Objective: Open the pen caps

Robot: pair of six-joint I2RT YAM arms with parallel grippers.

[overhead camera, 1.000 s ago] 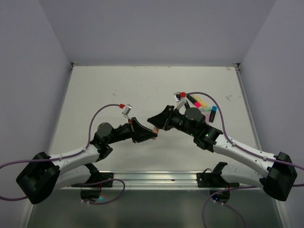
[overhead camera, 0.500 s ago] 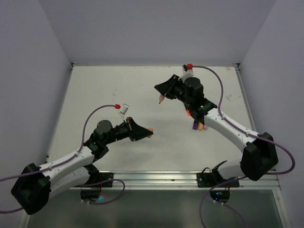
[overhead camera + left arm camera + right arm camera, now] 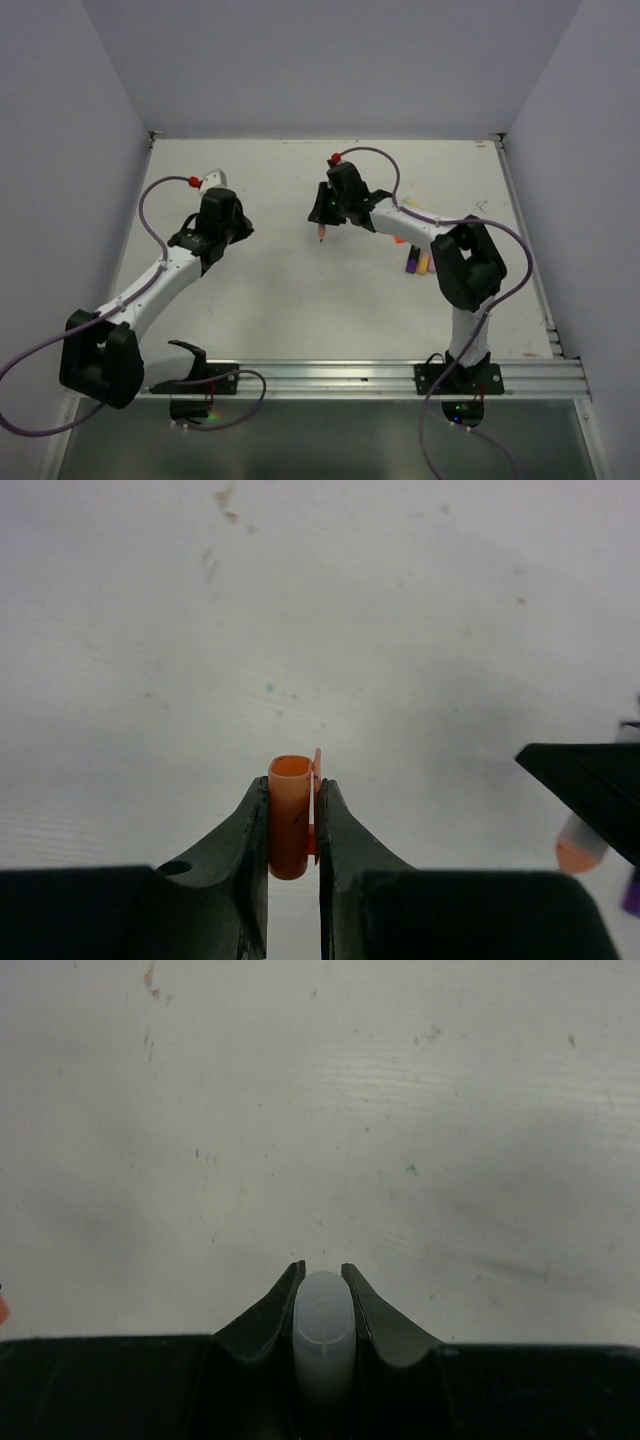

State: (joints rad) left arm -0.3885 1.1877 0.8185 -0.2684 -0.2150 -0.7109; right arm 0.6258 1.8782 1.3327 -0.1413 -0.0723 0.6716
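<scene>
My right gripper is holding the pen. Next I should lower the pen to the left in the top view and let go of it on the bare tabletop below.
An orange pen cap (image 3: 291, 818) stands upright between the fingers of my left gripper (image 3: 293, 825), which is shut on it; its open mouth faces up toward the camera. In the top view this left gripper (image 3: 238, 226) hovers over the table's left half, the cap hidden there. My right gripper (image 3: 322, 212) is shut on a pen (image 3: 321, 230) whose orange tip points toward the near edge. Only the pen's whitish rounded end (image 3: 324, 1322) shows between the fingers of the right gripper (image 3: 323, 1278) in the right wrist view. The two grippers are well apart.
A purple pen (image 3: 411, 263), a yellow one (image 3: 423, 264) and an orange-red one (image 3: 400, 240) lie by the right arm's elbow. In the left wrist view the right gripper's black body (image 3: 590, 780) shows at the right edge. White walls bound the table.
The grippers met at the table's middle a second ago. They have pulled apart: the left went up and left with the cap, the right swung back and left with the pen body.
</scene>
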